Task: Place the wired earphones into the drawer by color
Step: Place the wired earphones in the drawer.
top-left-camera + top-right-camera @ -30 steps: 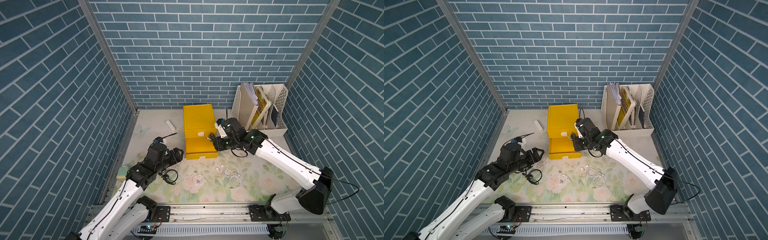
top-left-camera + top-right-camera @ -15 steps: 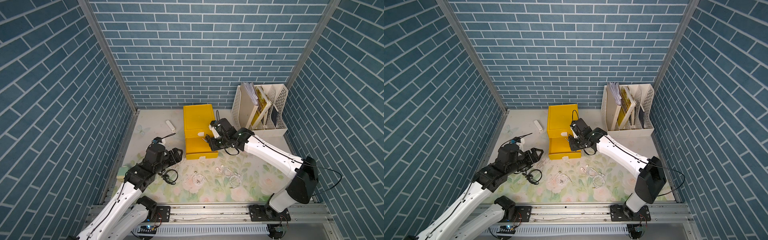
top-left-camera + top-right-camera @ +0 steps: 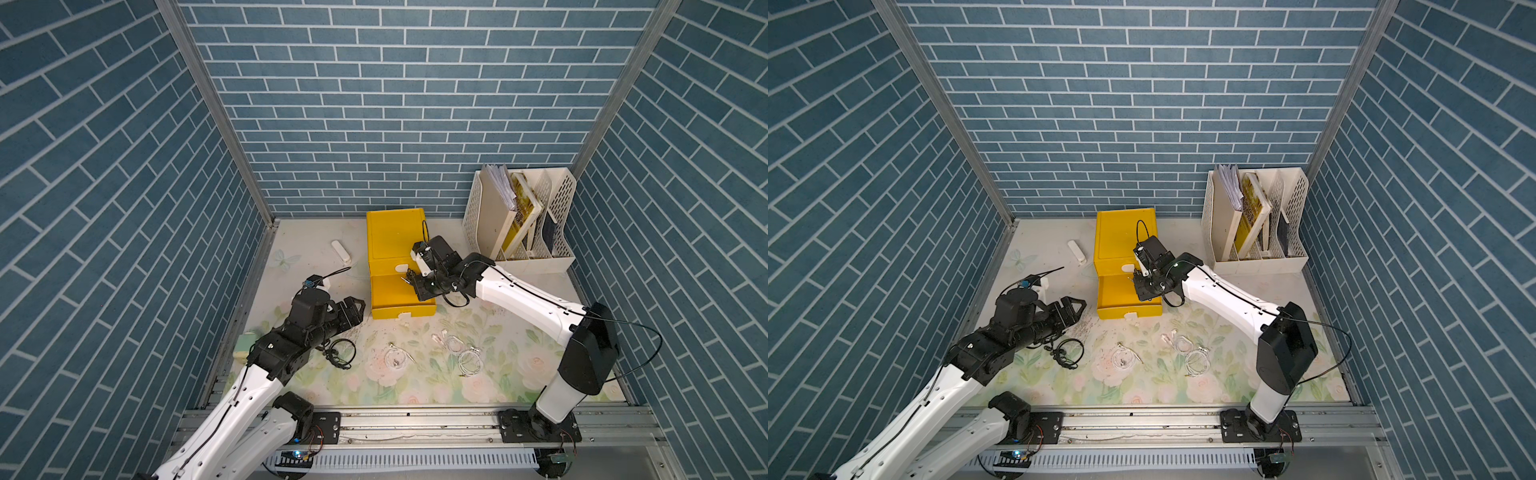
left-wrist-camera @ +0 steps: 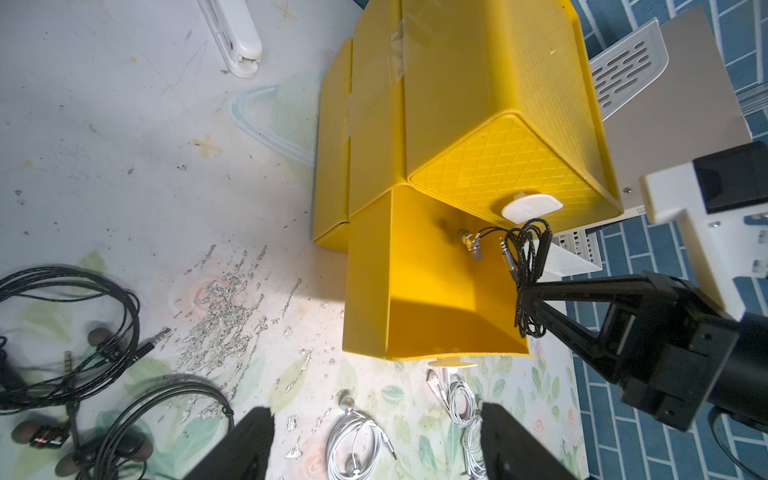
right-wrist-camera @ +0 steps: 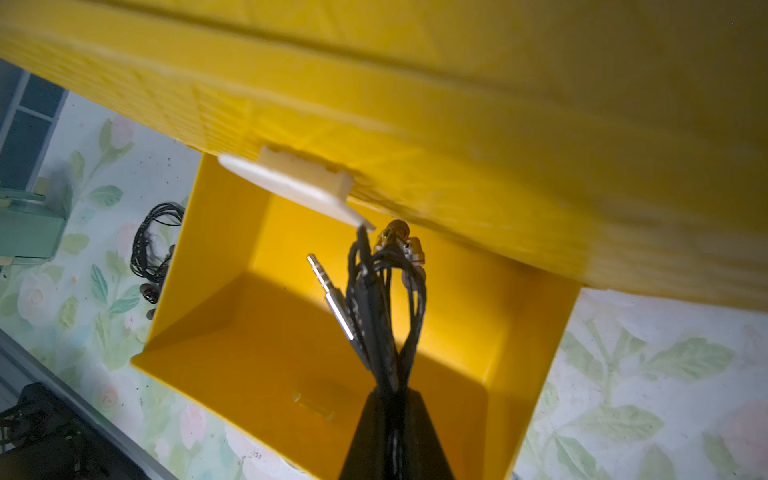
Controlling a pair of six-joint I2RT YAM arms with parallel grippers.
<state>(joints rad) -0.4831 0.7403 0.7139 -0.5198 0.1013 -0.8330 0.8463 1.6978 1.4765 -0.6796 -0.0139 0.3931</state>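
Observation:
The right gripper moves down toward the drawer's bottom next and releases the black earphones there, as the bare bottom of the open drawer [image 3: 395, 293] lies below it.
A yellow drawer unit [image 3: 395, 237] stands at the back, its lower drawer [image 3: 390, 295] pulled open and bare inside. My right gripper [image 3: 409, 280] is shut on a bundle of black wired earphones [image 4: 528, 257], which hangs above the open drawer [image 5: 257, 332] just under the upper drawer's white handle [image 4: 532, 206]. The plug and earbuds [image 5: 382, 299] dangle free. My left gripper [image 3: 357, 309] is open and holds nothing, low over the mat left of the drawer. More black earphones [image 3: 340, 353] lie beside it. White earphones [image 3: 397, 357] [image 3: 467, 359] lie in front of the drawer.
A white file rack [image 3: 519, 220] with books stands at the back right, close to my right arm. A small white device [image 3: 340, 251] lies left of the drawer unit. A pale green block [image 3: 243, 345] sits by the left wall.
My right gripper has carried the black earphones leftward from above the right edge of the open lower drawer to further in over the drawer. The left arm has barely moved.

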